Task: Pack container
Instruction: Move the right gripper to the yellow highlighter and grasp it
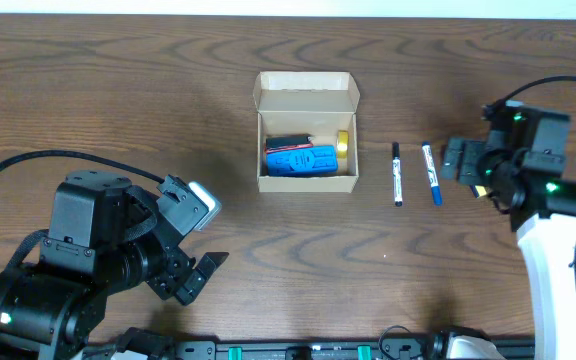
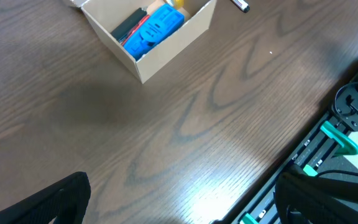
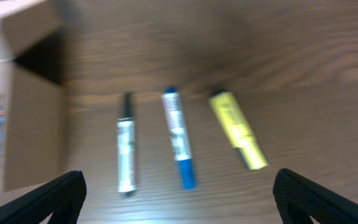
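My right gripper should move down and away from the blue-capped pen before I grab the yellow highlighter's body [image 3: 237, 128], because the highlighter is off-center between my open fingers.
The tan cardboard container [image 1: 306, 132] stands open at the table's middle, flap lid back, and holds a blue item [image 1: 303, 160], a black and red item and a yellow one. It also shows in the left wrist view [image 2: 160, 43] and at the left edge of the right wrist view [image 3: 17, 106]. To its right lie a black-capped pen [image 1: 397, 174] and a blue-capped pen [image 1: 431, 173]. The blurred right wrist view shows both pens [image 3: 126, 152] [image 3: 179, 146] and a yellow highlighter [image 3: 238, 129]. My right gripper [image 3: 179, 205] is open above them. My left gripper [image 2: 182, 205] is open over bare table.
The table's front edge with a black rail and green clips [image 2: 328, 134] runs along the lower right of the left wrist view. The highlighter is hidden under my right arm [image 1: 528, 160] in the overhead view.
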